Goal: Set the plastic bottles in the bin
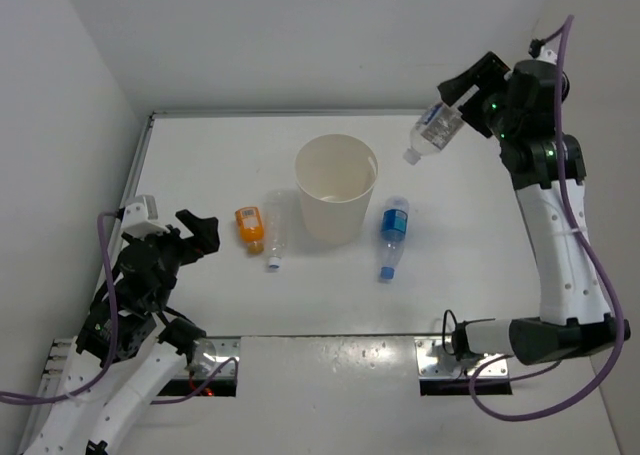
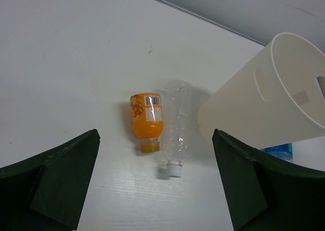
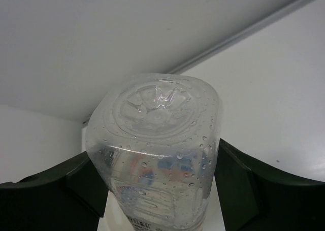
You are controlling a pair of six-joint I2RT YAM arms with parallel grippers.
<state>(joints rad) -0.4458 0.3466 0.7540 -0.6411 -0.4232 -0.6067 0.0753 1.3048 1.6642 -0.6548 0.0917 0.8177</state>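
My right gripper carries the bottle left in the top view, over the bin's opening, and releases it next, since the bottle's cap hangs outside the bin's rim.
The cream-white bin stands upright mid-table. My right gripper is raised to the right of it and shut on a clear white-capped bottle, cap tilted down-left toward the bin; the bottle's base fills the right wrist view between the fingers. On the table lie an orange bottle, a clear white-capped bottle and a blue-labelled bottle. My left gripper hangs open, left of the orange bottle and the clear one, apart from both. The bin shows at right.
White walls close in the table at the back, left and right. The arm bases sit on plates at the near edge.
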